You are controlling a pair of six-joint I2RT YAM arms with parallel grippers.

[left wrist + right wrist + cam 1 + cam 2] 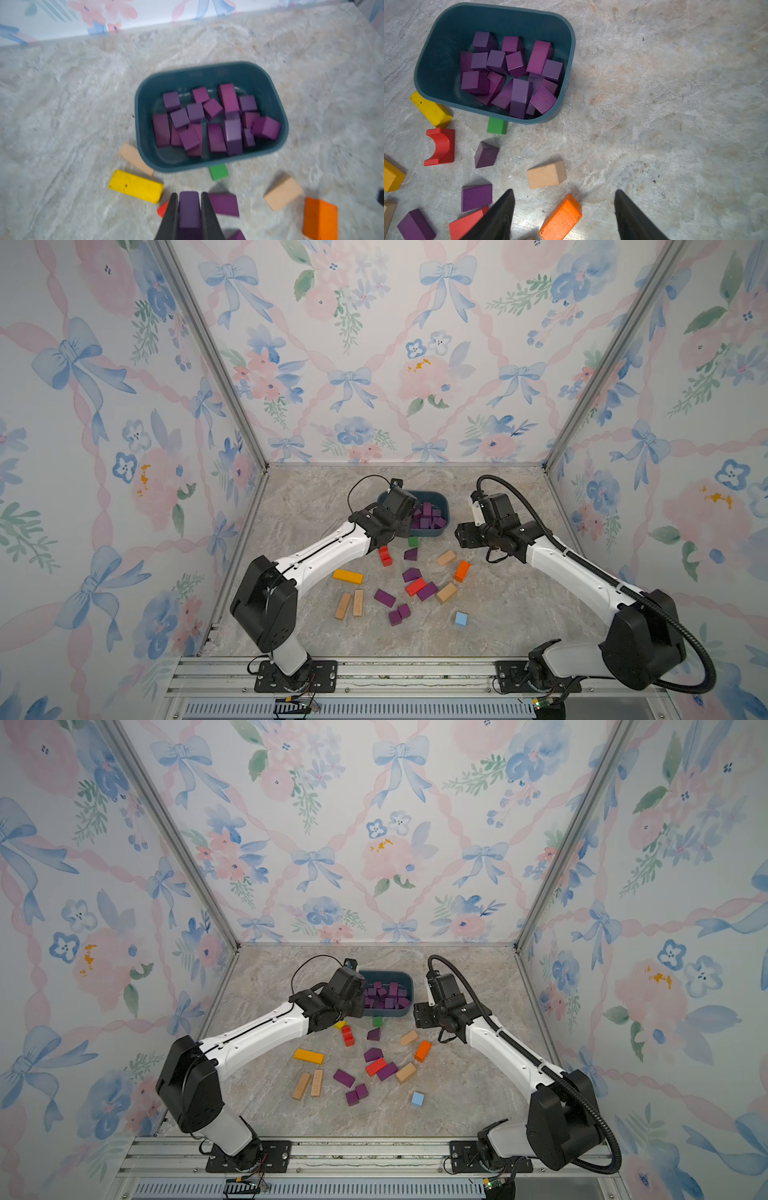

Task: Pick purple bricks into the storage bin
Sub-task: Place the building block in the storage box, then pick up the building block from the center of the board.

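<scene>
I need to carry the brick in my left gripper outward next, over the bin's far corner (155,88) on the yellow block's side, and let go of it there, because the bare bottom of the bin shows there.
The storage bin (441,501) (406,978) (207,69) (444,35) is a dark teal tub at the back of the table, with several purple bricks (228,97) (538,56) piled inside it. My left gripper (189,194) is shut on a purple brick (189,209) and hangs just in front of the bin. More purple bricks (411,573) (386,1071) (485,154) lie loose on the table. My right gripper (564,190) stands open to the right of the bin, above an orange block (561,216), with nothing between its fingers.
Around the bin lie a green block (496,125), a yellow block (430,110), a red arch (440,146) and a tan block (546,174). Nearer the front are a yellow bar (348,576), two tan bars (350,605) and a light blue cube (461,619). Papered walls close three sides.
</scene>
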